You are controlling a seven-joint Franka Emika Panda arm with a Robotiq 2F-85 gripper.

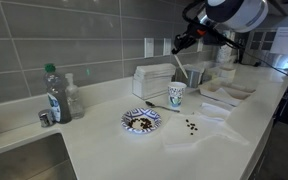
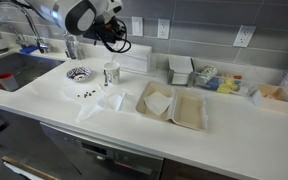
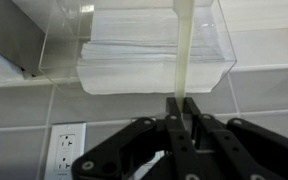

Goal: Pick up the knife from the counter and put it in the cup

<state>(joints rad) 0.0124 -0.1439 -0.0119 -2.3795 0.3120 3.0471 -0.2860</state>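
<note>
The knife slants down toward the paper cup's opening (image 1: 178,84) below my gripper. The knife goes down next until its blade is inside, and my gripper then releases it.
My gripper (image 3: 181,100) is shut on a thin cream-white plastic knife (image 3: 184,50), whose blade reaches away from the jaws in the wrist view. In an exterior view the gripper (image 1: 181,44) hangs above the small white patterned paper cup (image 1: 176,95), with the knife (image 1: 180,66) slanting down towards it. I cannot tell whether the tip is inside the rim. The cup (image 2: 111,72) stands on the cream-white counter (image 1: 239,135) and shows in both exterior views, below the gripper (image 2: 112,42).
A clear napkin dispenser (image 1: 154,79) stands behind the cup and shows in the upper middle of the wrist view (image 3: 134,45). A patterned plate (image 1: 141,120), dark beans (image 1: 191,126), a green-capped bottle (image 1: 52,92), a sink (image 2: 14,72) and open food trays (image 2: 170,106) share the counter.
</note>
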